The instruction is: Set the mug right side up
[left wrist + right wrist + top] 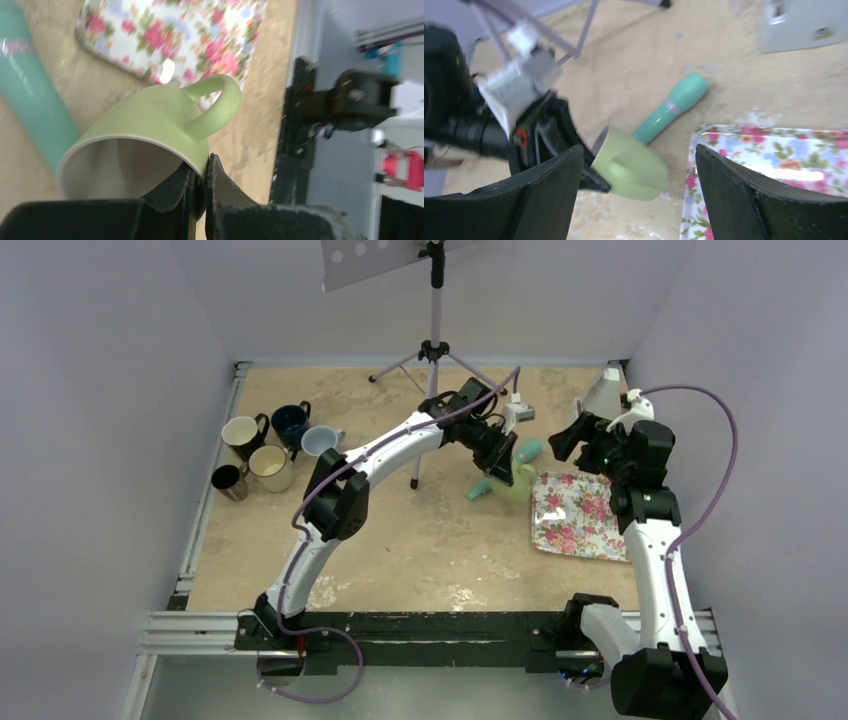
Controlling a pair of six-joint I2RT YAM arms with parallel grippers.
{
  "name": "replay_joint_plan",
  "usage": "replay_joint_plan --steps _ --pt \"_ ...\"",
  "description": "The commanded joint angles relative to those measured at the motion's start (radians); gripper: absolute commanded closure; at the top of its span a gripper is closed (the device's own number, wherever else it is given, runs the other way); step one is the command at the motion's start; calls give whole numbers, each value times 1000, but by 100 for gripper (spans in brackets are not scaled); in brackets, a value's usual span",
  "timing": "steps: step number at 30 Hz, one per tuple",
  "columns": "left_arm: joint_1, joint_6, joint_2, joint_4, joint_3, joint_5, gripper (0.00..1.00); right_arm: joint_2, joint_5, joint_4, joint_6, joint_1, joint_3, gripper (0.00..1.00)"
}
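Observation:
I will next move my left gripper to the left in the top view and down onto the tabletop beside the pale blue mug, clear of the teal microphone.
A light green mug (150,120) is held by its rim, lying on its side in the air with its handle up in the left wrist view. My left gripper (204,175) is shut on the rim, one finger inside the mug and one outside. In the top view the mug (517,480) hangs just left of the floral tray (580,515). In the right wrist view the mug (631,167) is blurred. My right gripper (639,195) is open and empty, above the tray's far edge.
A teal microphone (505,468) lies on the table beside the mug. Several mugs (265,445) stand at the far left. A tripod stand (435,350) stands at the back middle. A grey box (799,22) sits at the back right.

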Motion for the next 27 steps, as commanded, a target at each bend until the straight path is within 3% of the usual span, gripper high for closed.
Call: replay_joint_plan --steps 1,3,7,10,16,21,27 --pt "-2 381 -98 -415 87 -250 100 2 359 -120 11 -1 126 13" --pt "-2 446 -120 -523 100 -317 100 17 527 -171 51 -1 157 12" --pt "0 563 -175 -758 121 -520 100 52 714 -223 122 -1 179 11" --pt "16 628 -244 -907 49 -644 100 69 735 -215 139 -1 177 12" --pt "80 662 -432 -1016 -155 -626 100 42 696 -136 133 0 135 12" --pt "185 680 -576 -862 -435 -787 100 10 696 -82 91 0 82 12" --pt "268 699 -597 -546 -635 -933 100 23 737 -71 94 -5 50 10"
